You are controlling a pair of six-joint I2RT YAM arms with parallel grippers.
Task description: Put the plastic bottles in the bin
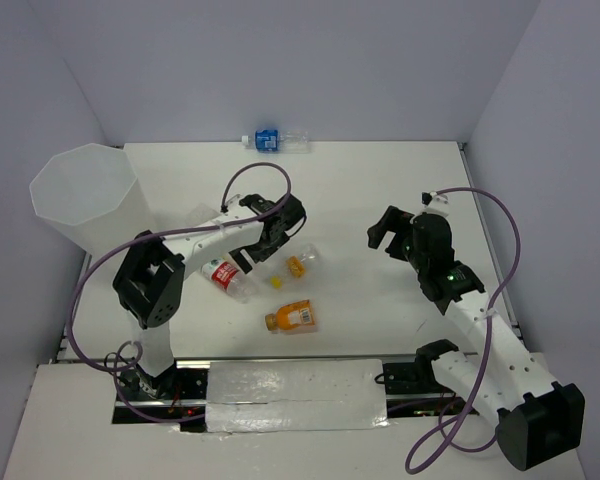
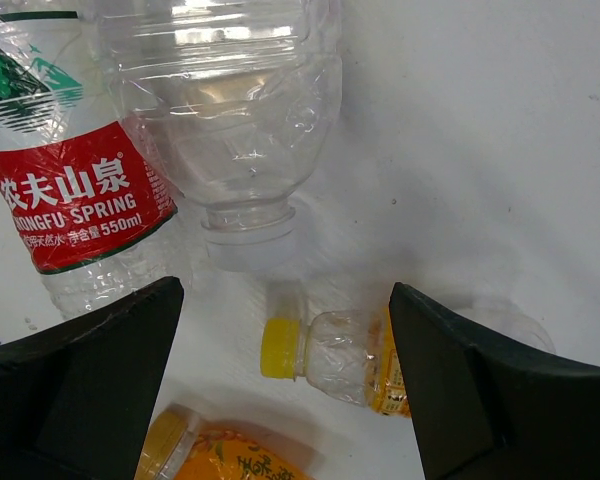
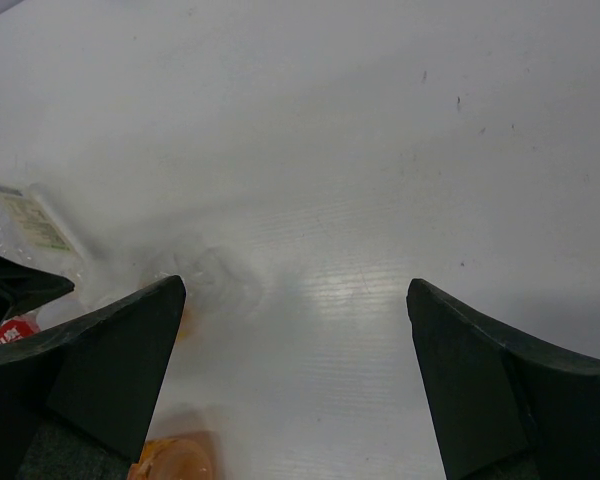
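The left gripper comes down next with its fingers astride the clear bottle's white cap [image 2: 250, 244] and closes there, since that cap lies below the gripper's open fingers.
My left gripper [image 1: 265, 252] hangs open above a cluster of plastic bottles in the middle of the table, gripping nothing. In the left wrist view a plain white-capped clear bottle [image 2: 230, 120] lies beside a red-labelled bottle [image 2: 65, 190]. A small yellow-capped orange bottle [image 2: 330, 355] lies between the open left gripper [image 2: 283, 295] fingers, below them. A fuller orange juice bottle [image 1: 292, 318] lies nearer the arms. A blue-labelled bottle [image 1: 270, 140] rests by the back wall. The bin [image 1: 80, 190] stands at the far left. My right gripper [image 1: 383, 232] is open and empty, to the right of the cluster.
White walls close in the table at the back and on both sides. In the right wrist view, bare white table lies between the open right gripper [image 3: 295, 288] fingers, and the orange juice bottle's base [image 3: 175, 460] shows at the lower left.
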